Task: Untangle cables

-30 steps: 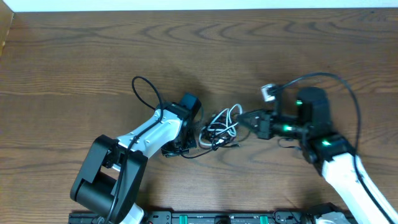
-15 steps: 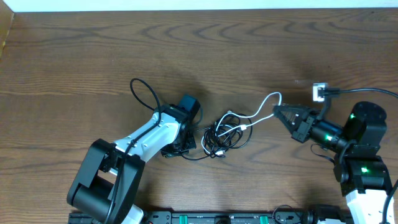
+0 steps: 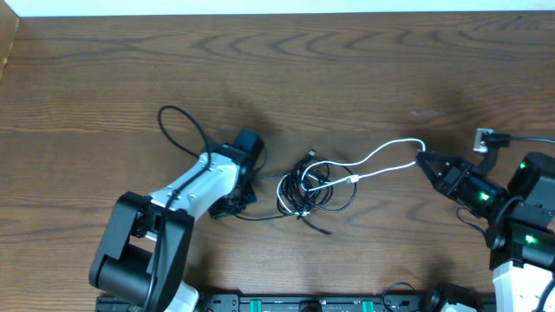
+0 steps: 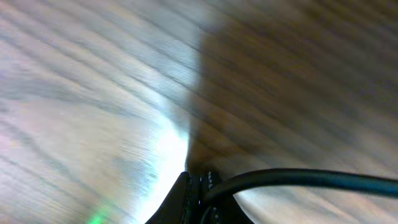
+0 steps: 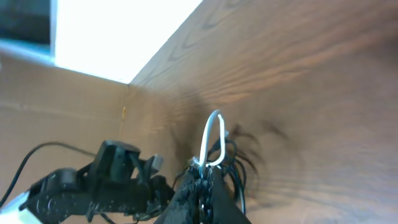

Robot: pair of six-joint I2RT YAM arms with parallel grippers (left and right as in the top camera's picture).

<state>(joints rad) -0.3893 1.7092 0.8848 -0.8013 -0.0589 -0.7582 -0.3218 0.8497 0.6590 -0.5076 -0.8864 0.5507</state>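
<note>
The other part of the white cable still winds through the black cables, so as my right gripper pulls a little farther away from the tangle, the white cable's looped end will slip out of its shut fingers and spring back.
A tangle of thin black cables lies at the table's middle. A white cable runs as a stretched loop from the tangle to the right. My right gripper is shut on the white cable's looped end; the loop rises from its jaws in the right wrist view. My left gripper is low on the table left of the tangle, shut on a black cable that leaves its jaws to the right.
The wooden table stretches bare behind the tangle. The left arm's own thick black cord loops up at the left. A black rail runs along the front edge.
My right gripper has pulled right with the white cable, stretching its loop out of the tangle. My left gripper has shifted a little left, and the tangle has loosened and spread.
</note>
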